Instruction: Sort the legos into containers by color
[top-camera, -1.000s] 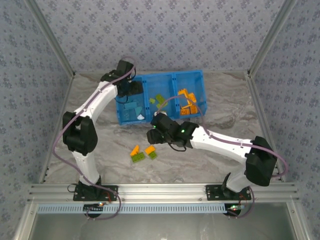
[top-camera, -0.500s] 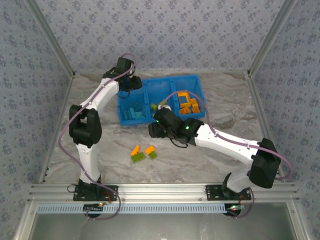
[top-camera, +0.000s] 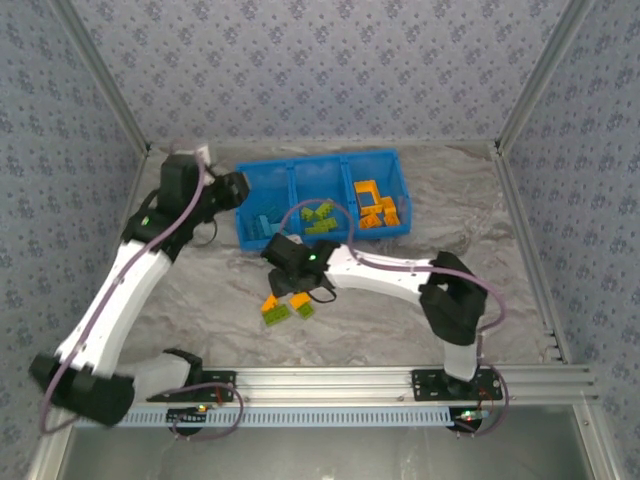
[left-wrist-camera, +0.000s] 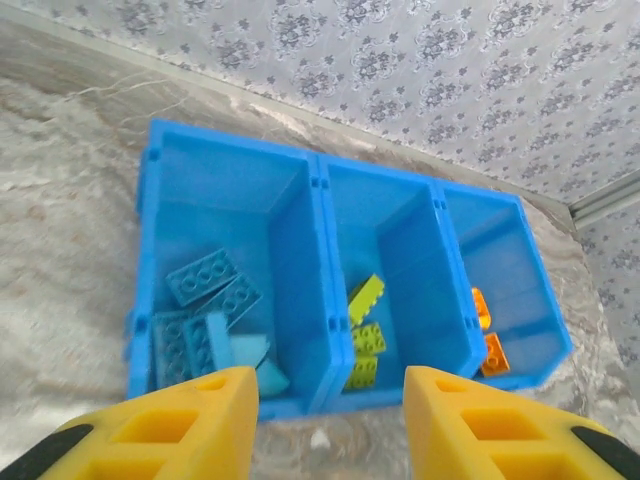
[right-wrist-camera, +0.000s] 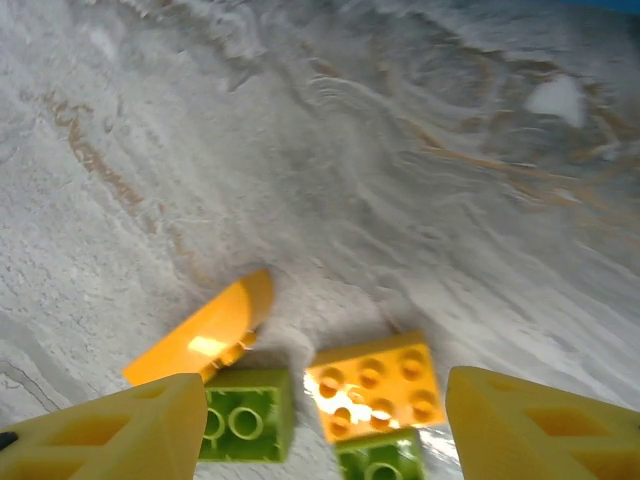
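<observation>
Next, the right gripper lowers and turns its fingers to straddle the long sides of the curved orange piece (top-camera: 269, 303) (right-wrist-camera: 205, 330), which lies below at an angle to them.
The blue bin (top-camera: 296, 173) stands at the back of the table. Its left compartment holds light blue bricks (left-wrist-camera: 205, 310), the middle one lime green bricks (left-wrist-camera: 365, 330), and the right one orange bricks (top-camera: 375, 205). My left gripper (top-camera: 240, 190) hangs open and empty just left of the bin; the left wrist view looks over its yellow fingertips (left-wrist-camera: 180, 420) into the compartments. My right gripper (right-wrist-camera: 325, 430) is open, low over loose bricks on the table. Between its fingers lie an orange studded brick (right-wrist-camera: 375, 385) and a green brick (right-wrist-camera: 245, 415). A curved orange piece (right-wrist-camera: 205, 330) and a second green brick (right-wrist-camera: 380, 462) lie beside them.
The loose bricks form one small cluster (top-camera: 285, 305) on the marbled table in front of the bin. Aluminium frame rails (top-camera: 320, 380) run along the near edge, and patterned walls close in both sides and the back.
The left arm has pulled back from over the bin to its left side. The right gripper has moved from the bin's front down to the loose bricks. The bin now sits straighter.
</observation>
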